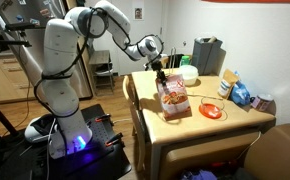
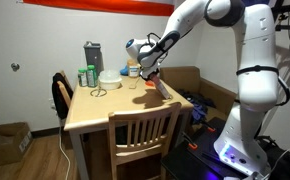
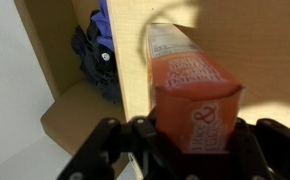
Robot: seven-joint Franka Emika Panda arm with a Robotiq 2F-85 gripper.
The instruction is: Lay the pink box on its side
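Note:
The gripped end of the pink box (image 1: 173, 100) is still above the table, so I will lower it with my gripper toward the wood, away from the red plate.
The pink box (image 1: 173, 100) stands on the wooden table (image 1: 235, 125), salmon-orange with a brown food picture on its face. It also shows in an exterior view (image 2: 157, 87), where it looks tilted. My gripper (image 1: 161, 73) is at the box's top edge and also shows in an exterior view (image 2: 145, 72). In the wrist view the gripper (image 3: 195, 145) has its two fingers on either side of the box's top end (image 3: 190, 85) and is shut on it.
A red plate (image 1: 212, 110), a blue-and-white bag (image 1: 241, 95), a white bowl (image 1: 189, 74) and a grey appliance (image 1: 207, 55) share the table. A wooden chair (image 2: 145, 130) stands at the table's edge. The brown couch with a dark bundle (image 3: 97, 60) lies beyond the table edge.

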